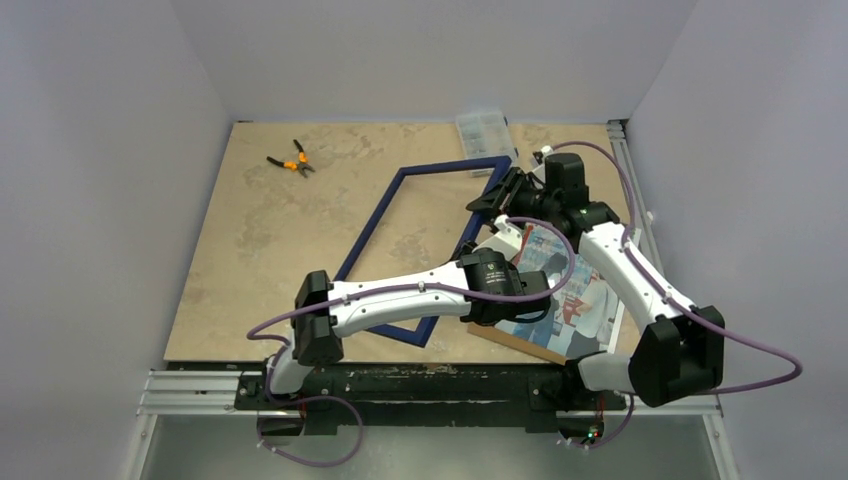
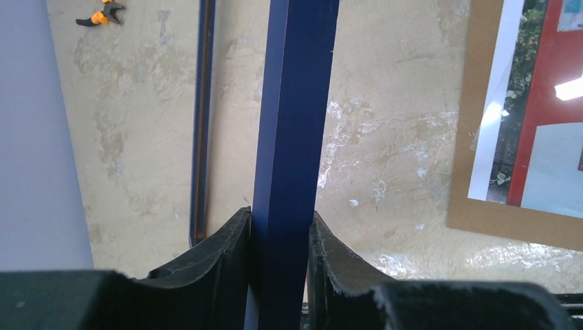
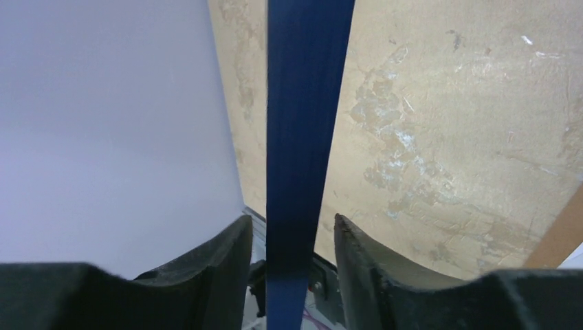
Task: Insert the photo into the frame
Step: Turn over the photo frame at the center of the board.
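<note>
The frame's blue side is facing up, so next I swing my left gripper to the left in the top view, turn the frame (image 1: 370, 226) over and bring it down onto the bare table to release it.
The frame (image 1: 370, 226) is dark blue and is held tilted over the middle of the table, its right side raised. My left gripper (image 1: 476, 268) is shut on its right rail near the lower end; in the left wrist view the rail (image 2: 295, 103) is pinched between both pads at the gripper (image 2: 282, 247). My right gripper (image 1: 500, 190) straddles the same rail near the far right corner. In the right wrist view the rail (image 3: 306, 103) runs between the open jaws of the gripper (image 3: 292, 240) with a gap on each side. The photo (image 1: 565, 290) lies face up on a brown board (image 1: 520, 343) at the right, also in the left wrist view (image 2: 543, 103).
Orange-handled pliers (image 1: 291, 160) lie at the far left, also in the left wrist view (image 2: 100, 14). A clear plastic box (image 1: 485, 128) sits at the far edge by the frame's top corner. Grey walls enclose the table on three sides.
</note>
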You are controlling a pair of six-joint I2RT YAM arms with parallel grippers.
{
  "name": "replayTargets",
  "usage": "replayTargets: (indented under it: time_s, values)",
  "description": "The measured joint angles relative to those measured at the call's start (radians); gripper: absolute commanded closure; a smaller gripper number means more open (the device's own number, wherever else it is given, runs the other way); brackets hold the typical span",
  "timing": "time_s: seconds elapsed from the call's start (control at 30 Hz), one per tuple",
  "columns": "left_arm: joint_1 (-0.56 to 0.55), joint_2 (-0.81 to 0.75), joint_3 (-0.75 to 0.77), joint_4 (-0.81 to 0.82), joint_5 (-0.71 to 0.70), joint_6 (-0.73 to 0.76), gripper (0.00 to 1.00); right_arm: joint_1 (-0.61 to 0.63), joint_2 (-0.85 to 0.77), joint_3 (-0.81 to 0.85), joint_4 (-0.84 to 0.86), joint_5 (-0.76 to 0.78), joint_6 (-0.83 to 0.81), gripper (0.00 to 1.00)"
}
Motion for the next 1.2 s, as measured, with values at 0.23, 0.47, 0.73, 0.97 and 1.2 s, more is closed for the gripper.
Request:
replayTargets:
  time_s: [0.23,0.47,0.73,0.97,1.2]
  values:
    - [0.034,-0.030,0.000,-0.026,-0.028,-0.016,1.00,0.000,-0.066,-0.014,-0.003,-0.015,-0.046,0.06]
    - [0.038,-0.119,0.000,-0.029,-0.032,-0.022,1.00,0.000,-0.138,-0.014,-0.019,-0.015,-0.080,0.05]
    - [0.039,-0.247,-0.005,-0.020,-0.003,0.009,1.00,0.000,-0.211,-0.052,0.068,-0.078,-0.053,0.06]
    - [0.041,-0.450,-0.134,0.031,0.056,0.056,1.00,0.000,-0.257,-0.079,0.175,-0.138,-0.009,0.06]
    - [0.130,-0.758,-0.427,0.279,0.132,0.103,1.00,0.000,-0.290,-0.079,0.186,-0.146,-0.019,0.07]
